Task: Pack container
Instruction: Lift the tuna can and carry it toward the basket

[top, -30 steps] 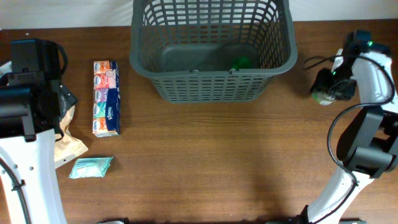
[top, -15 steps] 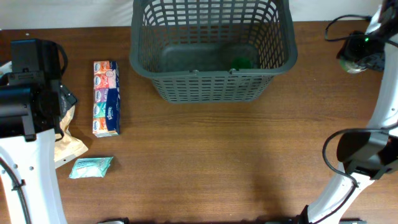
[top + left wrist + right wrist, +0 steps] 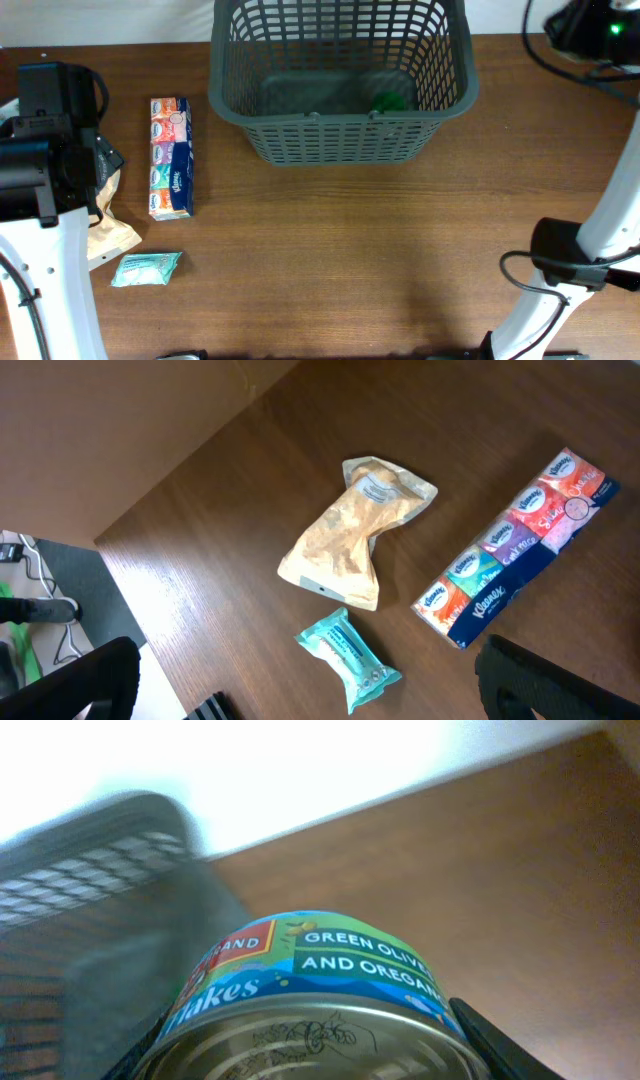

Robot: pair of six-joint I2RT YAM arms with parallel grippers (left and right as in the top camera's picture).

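Note:
The bare bottom inside the basket [image 3: 372, 87] is below and left of my right gripper in the overhead view, so I will cross the basket's rim, lower and release the can.
The container [image 3: 340, 135], a big dark grey lattice basket, stands at the back middle of the table; its wall shows blurred at the left of the right wrist view [image 3: 90, 890]. A green-lidded jar [image 3: 388, 100] lies inside it. My right gripper [image 3: 310, 1045] is shut on a tin can [image 3: 320, 970] with a blue and green label, held in the air right of the basket's far corner [image 3: 585, 25]. At the table's left end my left gripper [image 3: 305, 672] hangs open and empty, above a teal packet [image 3: 347, 660].
On the left lie a beige pouch [image 3: 352, 535], a long pack of tissue packets [image 3: 170, 157] and the teal packet [image 3: 146, 268]. The table's left edge [image 3: 120, 560] runs close to the pouch.
My right arm has lifted the tin can and carried it toward the back right, past the basket's far corner. The left arm and the loose items have not moved.

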